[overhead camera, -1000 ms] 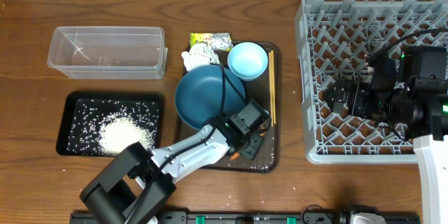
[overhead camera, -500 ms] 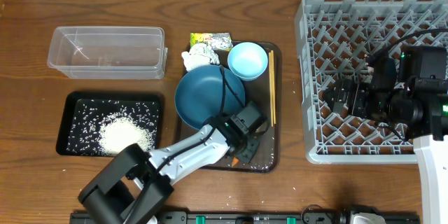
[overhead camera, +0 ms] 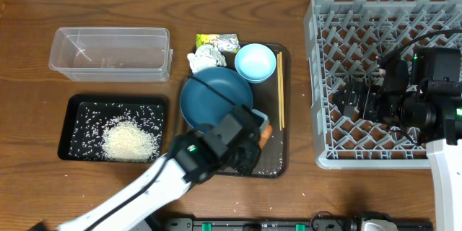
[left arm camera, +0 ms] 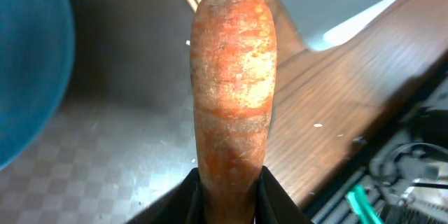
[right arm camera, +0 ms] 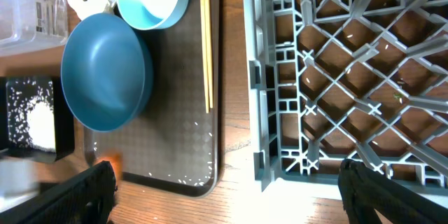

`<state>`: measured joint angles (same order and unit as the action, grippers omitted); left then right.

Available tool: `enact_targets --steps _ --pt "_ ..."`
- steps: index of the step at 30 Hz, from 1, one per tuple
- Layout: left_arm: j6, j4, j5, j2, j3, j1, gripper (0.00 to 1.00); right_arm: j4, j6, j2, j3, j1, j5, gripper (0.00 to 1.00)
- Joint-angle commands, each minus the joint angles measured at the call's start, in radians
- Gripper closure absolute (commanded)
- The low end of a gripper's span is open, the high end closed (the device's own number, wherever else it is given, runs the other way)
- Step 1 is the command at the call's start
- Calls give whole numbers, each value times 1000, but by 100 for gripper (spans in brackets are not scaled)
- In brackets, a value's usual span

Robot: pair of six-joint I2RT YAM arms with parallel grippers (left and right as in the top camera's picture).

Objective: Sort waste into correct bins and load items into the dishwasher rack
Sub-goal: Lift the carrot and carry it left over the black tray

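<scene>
The carrot (overhead camera: 265,134) comes down onto the rice next as my left gripper swings left in the overhead view, since the black tray already holds that pile.
My left gripper (overhead camera: 254,143) is shut on the small orange carrot (overhead camera: 265,134) and holds it above the near right part of the brown tray (overhead camera: 279,163). In the left wrist view the carrot (left arm camera: 233,77) stands up from the jaws (left arm camera: 227,199). On the tray are the dark blue bowl (overhead camera: 215,95), the small light blue bowl (overhead camera: 255,62), the chopsticks (overhead camera: 280,90), the white tissue (overhead camera: 204,60) and the snack wrapper (overhead camera: 217,41). My right gripper (right arm camera: 224,196) is open and empty over the grey rack (overhead camera: 382,14). No cups are in view.
The black tray (overhead camera: 72,126) at the left holds a pile of rice (overhead camera: 130,141). The clear tub (overhead camera: 110,54) behind it looks empty. Loose rice grains lie on the brown tray's near edge (right arm camera: 182,178). The rack fills the right side.
My left arm has lifted up off the brown tray with the carrot in its jaws. The right arm has not moved.
</scene>
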<state>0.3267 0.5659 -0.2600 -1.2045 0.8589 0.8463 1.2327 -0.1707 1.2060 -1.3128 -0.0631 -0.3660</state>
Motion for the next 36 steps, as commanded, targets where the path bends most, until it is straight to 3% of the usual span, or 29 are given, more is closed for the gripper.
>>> enact_targets --steps 1,6,10,18,24,36 --pt "102 48 136 103 3 -39 92 -2 15 -2 5 5 0 1" --pt "209 188 387 228 3 -162 91 -2 15 -2 5 5 0 1" --pt "245 274 491 278 3 -326 88 -2 15 -2 5 5 0 1" --pt "274 289 496 228 3 -711 88 -2 15 -2 5 5 0 1" --pt "343 282 496 126 3 -924 83 -2 15 -2 5 5 0 1" --pt "364 205 388 -90 3 -1093 83 -2 15 -2 5 5 0 1"
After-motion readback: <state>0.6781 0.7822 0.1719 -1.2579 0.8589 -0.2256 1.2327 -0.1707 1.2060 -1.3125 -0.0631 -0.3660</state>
